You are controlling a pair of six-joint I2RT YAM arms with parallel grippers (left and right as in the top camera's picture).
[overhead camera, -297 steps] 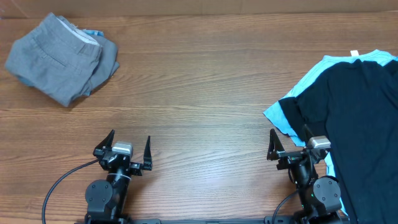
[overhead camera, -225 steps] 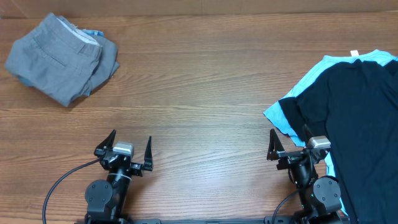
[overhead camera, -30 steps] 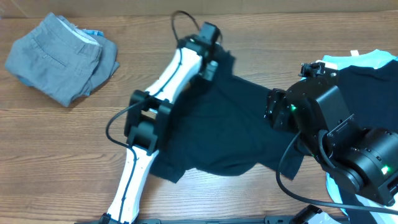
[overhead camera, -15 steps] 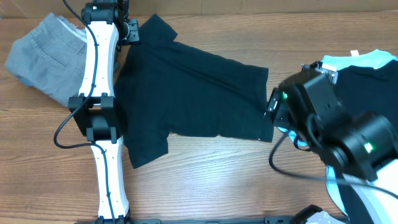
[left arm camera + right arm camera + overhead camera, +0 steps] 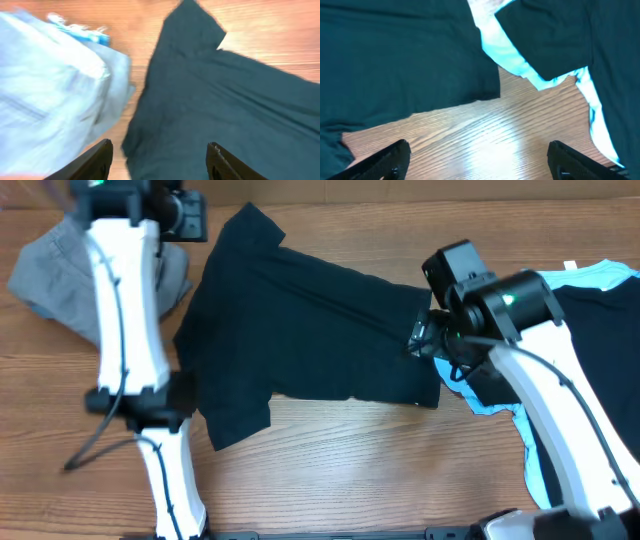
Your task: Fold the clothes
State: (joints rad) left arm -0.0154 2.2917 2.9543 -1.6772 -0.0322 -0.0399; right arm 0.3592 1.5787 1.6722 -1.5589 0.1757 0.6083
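Observation:
The near corner of the black T-shirt's hem (image 5: 434, 402) (image 5: 494, 93) juts over bare wood, clear of the light-blue tee, so my right gripper needs to go down onto it.
A black T-shirt (image 5: 310, 320) lies spread flat on the wooden table, one sleeve pointing to the far edge. My left gripper (image 5: 186, 208) hovers open over its far-left side; the left wrist view shows the shirt (image 5: 225, 100) under the open gripper (image 5: 159, 152). My right gripper (image 5: 428, 340) is at the shirt's right hem. In the right wrist view it (image 5: 480, 152) is open and empty over bare wood, with the shirt (image 5: 395, 55) just beyond. Nothing is held.
Folded grey trousers (image 5: 50, 275) lie at the far left, next to the shirt, and fill the left of the left wrist view (image 5: 50, 90). A pile with a light-blue tee (image 5: 600, 275) and a black tee (image 5: 590, 330) lies at the right edge.
Over the last second the black shirt was drawn left and spread flat. Since half a second ago it has stayed put; the left arm has lifted slightly and the right arm has come down and swung round.

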